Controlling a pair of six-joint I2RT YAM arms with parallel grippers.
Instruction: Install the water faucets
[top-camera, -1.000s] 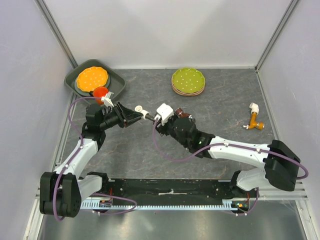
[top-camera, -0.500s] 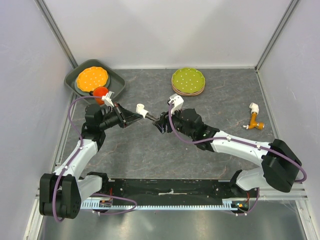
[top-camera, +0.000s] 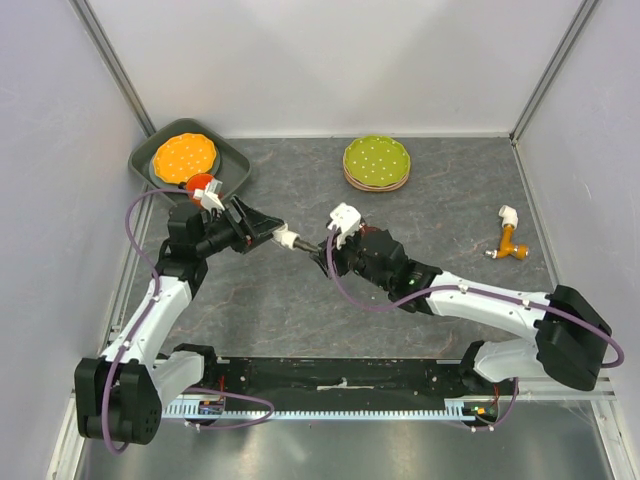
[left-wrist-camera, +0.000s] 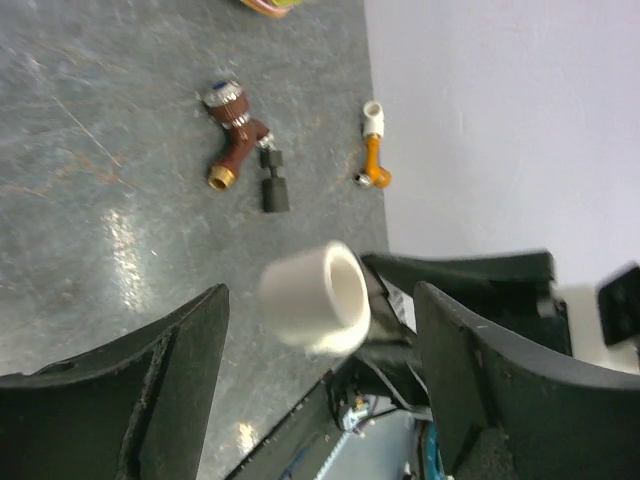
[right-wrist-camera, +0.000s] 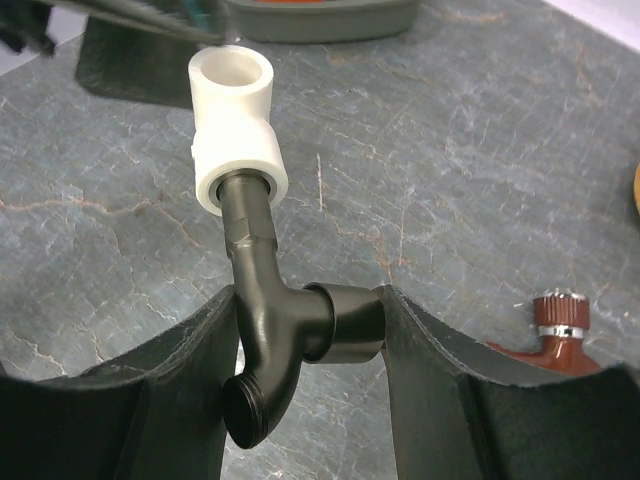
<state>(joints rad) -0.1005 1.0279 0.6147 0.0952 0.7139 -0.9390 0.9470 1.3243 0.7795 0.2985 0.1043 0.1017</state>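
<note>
The white elbow already sits on the end of the dark grey tap (top-camera: 304, 247). The right gripper moves down and back to the bare tabletop next and releases it.
My right gripper (right-wrist-camera: 308, 300) is shut on the dark grey bent tap (right-wrist-camera: 290, 335), which it holds above the table. A white elbow fitting (right-wrist-camera: 235, 140) sits on the tap's upper end. In the top view the right gripper (top-camera: 325, 253) holds the tap (top-camera: 304, 247) pointing left, and the elbow (top-camera: 286, 239) lies between the spread fingers of my left gripper (top-camera: 276, 233). The left gripper (left-wrist-camera: 320, 325) is open, and the elbow (left-wrist-camera: 313, 297) hangs between its fingers with a gap on each side. A reddish-brown tap (left-wrist-camera: 233, 135) lies on the table.
A grey tray (top-camera: 235, 165) at the back left holds an orange plate (top-camera: 184, 157) and an orange cup (top-camera: 199, 184). Green dotted plates (top-camera: 376, 162) are stacked at the back middle. An orange tap with a white fitting (top-camera: 512, 238) lies at the right.
The left gripper, shut on the white elbow half a second ago, has opened and let go. The right gripper still holds the tap and has shifted slightly.
</note>
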